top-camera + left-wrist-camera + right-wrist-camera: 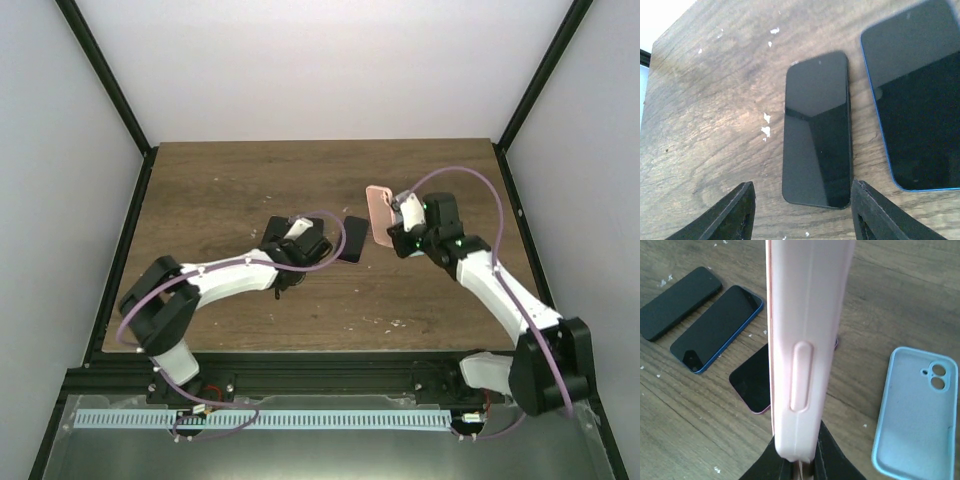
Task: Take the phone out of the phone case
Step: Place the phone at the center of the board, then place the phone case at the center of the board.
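The purple-rimmed phone lies under the pink case, so next my right gripper should move toward the light-blue case and then go down onto the wood beside it.
My right gripper (390, 228) is shut on a pink phone case (378, 212) and holds it on edge above the table. In the right wrist view the pink case (807, 335) stands up from the gripper (800, 462); I cannot tell whether a phone is inside it. A dark phone with a purple rim (754, 377) lies on the table under it, partly hidden. My left gripper (318, 243) is open and empty. In the left wrist view it (802, 212) sits just short of the near end of a black phone (817, 130).
A blue-rimmed phone (917, 95) lies right of the black one; both show in the right wrist view (717, 327) (680, 302). An empty light-blue case (915, 410) lies on the wooden table (230, 190). A dark phone (352, 240) lies between the grippers.
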Motion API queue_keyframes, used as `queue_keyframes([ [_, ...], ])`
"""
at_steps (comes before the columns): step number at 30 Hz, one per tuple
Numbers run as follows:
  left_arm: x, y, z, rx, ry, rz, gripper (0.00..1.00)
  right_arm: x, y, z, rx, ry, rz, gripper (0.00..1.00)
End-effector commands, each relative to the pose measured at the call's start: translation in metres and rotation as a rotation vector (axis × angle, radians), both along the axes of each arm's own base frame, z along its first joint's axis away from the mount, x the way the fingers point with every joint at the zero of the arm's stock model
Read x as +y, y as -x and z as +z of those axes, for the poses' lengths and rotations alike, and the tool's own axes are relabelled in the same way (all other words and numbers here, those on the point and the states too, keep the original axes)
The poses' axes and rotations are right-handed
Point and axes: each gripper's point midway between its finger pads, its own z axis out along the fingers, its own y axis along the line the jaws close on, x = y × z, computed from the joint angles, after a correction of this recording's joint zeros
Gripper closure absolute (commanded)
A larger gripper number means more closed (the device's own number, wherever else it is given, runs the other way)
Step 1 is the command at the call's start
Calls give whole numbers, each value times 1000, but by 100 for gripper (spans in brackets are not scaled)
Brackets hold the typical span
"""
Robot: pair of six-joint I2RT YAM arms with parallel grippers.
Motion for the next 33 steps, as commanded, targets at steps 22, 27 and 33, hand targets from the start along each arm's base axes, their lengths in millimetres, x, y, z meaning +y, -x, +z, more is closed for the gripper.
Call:
queue_keyframes([
  [22, 10, 43, 57, 5, 305, -5, 46, -135, -101, -93, 387, 250, -169, 99],
  [27, 8, 48, 62, -1, 328, -13, 47, -122, -100, -74, 377, 135, -98, 99],
  [33, 14, 52, 64, -13, 338, -9, 46, -50, -62, -60, 520, -158, 145, 99],
])
